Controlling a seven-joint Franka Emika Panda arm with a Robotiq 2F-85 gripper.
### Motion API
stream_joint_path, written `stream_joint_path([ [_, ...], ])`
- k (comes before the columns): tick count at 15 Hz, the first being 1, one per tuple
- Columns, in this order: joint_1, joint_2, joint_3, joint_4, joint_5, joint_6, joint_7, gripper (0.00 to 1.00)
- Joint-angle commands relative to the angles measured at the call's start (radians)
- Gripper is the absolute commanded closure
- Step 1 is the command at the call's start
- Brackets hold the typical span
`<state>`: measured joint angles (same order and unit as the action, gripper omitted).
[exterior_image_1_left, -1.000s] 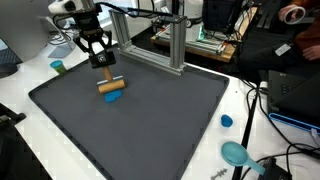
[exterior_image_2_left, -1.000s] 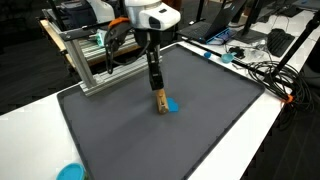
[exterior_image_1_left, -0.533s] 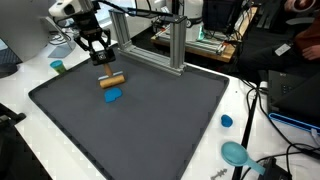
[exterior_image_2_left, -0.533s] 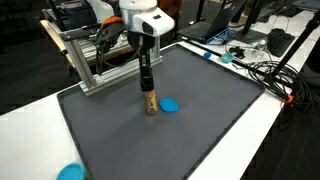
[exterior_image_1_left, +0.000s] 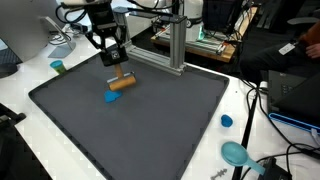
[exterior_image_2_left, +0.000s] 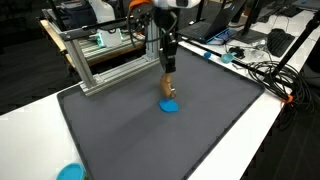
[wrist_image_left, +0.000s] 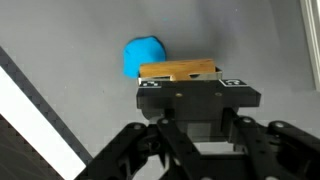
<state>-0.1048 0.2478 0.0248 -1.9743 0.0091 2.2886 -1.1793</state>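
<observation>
The gripper needs to rise and turn next, carry the wooden cylinder in under the aluminium frame's top and then release it, since that top is behind the gripper, toward my base, and higher than the cylinder.
My gripper (exterior_image_1_left: 117, 70) is shut on a wooden roller (exterior_image_1_left: 122, 83) and holds it lying level, a little above the dark mat (exterior_image_1_left: 170, 120). A blue disc (exterior_image_1_left: 113, 97) lies on the mat right below and beside the roller. In an exterior view the gripper (exterior_image_2_left: 170, 72) hangs upright with the roller (exterior_image_2_left: 169, 89) just over the disc (exterior_image_2_left: 171, 104). In the wrist view the roller (wrist_image_left: 178, 70) sits across the gripper (wrist_image_left: 195, 88), with the blue disc (wrist_image_left: 145, 55) behind its left end. The finger pads are hidden by the gripper body.
An aluminium frame (exterior_image_1_left: 172, 45) (exterior_image_2_left: 100, 62) stands along the mat's back edge, close to the arm. A teal cup (exterior_image_1_left: 58, 67), a blue cap (exterior_image_1_left: 227, 121) and a teal bowl (exterior_image_1_left: 236, 153) sit on the white table. Cables (exterior_image_2_left: 262, 70) lie beside the mat.
The gripper has stayed shut on the roller. It shifted a little near the blue disc, and is now a little higher.
</observation>
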Motion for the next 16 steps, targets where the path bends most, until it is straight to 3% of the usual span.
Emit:
stream_joint_path([
  [1, 0.086, -0.200, -0.008, -0.110, -0.131, -0.042, 0.243, 0.79],
  [4, 0.122, -0.323, 0.007, -0.104, -0.181, -0.167, 0.489, 0.79],
  [7, 0.137, -0.457, 0.017, -0.109, -0.136, -0.278, 0.651, 0.79],
  [12, 0.138, -0.604, -0.010, -0.209, -0.111, -0.198, 0.823, 0.79],
  [13, 0.150, -0.535, -0.010, -0.128, -0.126, -0.258, 0.775, 0.54],
  [16, 0.149, -0.575, -0.016, -0.181, -0.126, -0.228, 0.809, 0.54],
])
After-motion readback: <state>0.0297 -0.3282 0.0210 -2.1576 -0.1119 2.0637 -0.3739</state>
